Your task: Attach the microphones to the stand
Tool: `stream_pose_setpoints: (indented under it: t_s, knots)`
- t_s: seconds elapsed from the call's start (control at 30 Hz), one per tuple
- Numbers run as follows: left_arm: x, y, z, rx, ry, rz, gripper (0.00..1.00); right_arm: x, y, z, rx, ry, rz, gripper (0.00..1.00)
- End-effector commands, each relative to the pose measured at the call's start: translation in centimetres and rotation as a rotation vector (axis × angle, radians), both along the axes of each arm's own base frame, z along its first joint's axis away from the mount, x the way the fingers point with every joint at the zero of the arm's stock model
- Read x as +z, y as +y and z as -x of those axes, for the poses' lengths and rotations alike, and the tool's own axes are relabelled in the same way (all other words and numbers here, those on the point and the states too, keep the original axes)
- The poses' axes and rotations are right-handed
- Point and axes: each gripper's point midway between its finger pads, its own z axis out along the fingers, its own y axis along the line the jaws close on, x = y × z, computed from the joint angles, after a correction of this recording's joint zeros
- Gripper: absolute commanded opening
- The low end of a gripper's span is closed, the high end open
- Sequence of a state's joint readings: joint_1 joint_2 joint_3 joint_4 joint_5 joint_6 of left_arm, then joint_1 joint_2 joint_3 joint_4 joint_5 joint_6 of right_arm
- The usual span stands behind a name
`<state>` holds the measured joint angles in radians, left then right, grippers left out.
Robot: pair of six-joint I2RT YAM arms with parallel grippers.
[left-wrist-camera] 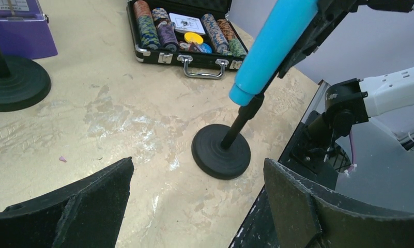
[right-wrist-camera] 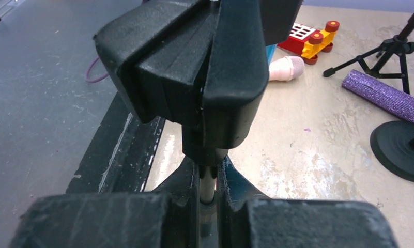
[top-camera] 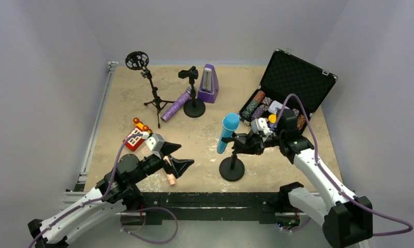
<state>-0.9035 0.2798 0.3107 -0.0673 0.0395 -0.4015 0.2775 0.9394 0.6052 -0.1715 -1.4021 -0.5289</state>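
The cyan-blue microphone is clipped. My right gripper will next carry the near stand outward to the bare tabletop between metronome and case (top-camera: 235,94) and release its pole.
The cyan-blue microphone (top-camera: 228,132) sits tilted in the clip of the near stand (top-camera: 232,168); it also shows in the left wrist view (left-wrist-camera: 274,46). My right gripper (top-camera: 240,143) is shut on that stand's thin pole (right-wrist-camera: 208,188), just under the clip (right-wrist-camera: 194,67). My left gripper (top-camera: 180,157) is open and empty, its fingers (left-wrist-camera: 86,206) wide apart above the table. The pale pink microphone (top-camera: 169,176) lies on the table beside it and shows in the right wrist view (right-wrist-camera: 286,68). The glittery purple microphone (top-camera: 175,106) lies by the far stand's base (top-camera: 194,108).
A tripod stand with a round mount (top-camera: 137,60) stands at the back left. A purple metronome (top-camera: 209,83) is behind the far stand. An open case of poker chips (top-camera: 285,93) sits at the back right. A red and yellow toy (top-camera: 137,135) lies on the left.
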Motion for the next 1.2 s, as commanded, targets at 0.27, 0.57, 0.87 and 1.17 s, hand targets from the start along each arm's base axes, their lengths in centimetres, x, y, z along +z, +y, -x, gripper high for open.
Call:
stream_pose_setpoints:
  t_s: [0.27, 0.57, 0.87, 1.17]
  knots:
    - [2.3, 1.1, -0.1, 0.034, -0.027, -0.001, 0.99, 10.2, 1.0, -15.4, -0.288, -0.227, -0.028, 0.0]
    - [2.3, 1.4, -1.1, 0.078, -0.063, -0.044, 0.99, 16.0, -1.4, -30.9, -0.623, -0.269, -0.123, 0.0]
    - [2.2, 1.7, -2.0, 0.117, -0.086, -0.077, 1.0, 13.3, -3.5, -41.2, -0.868, -0.229, -0.09, 0.0]
    - [1.6, 1.6, -2.4, 0.13, -0.088, -0.103, 0.99, 7.8, -4.6, -41.6, -0.873, -0.179, -0.042, 0.13]
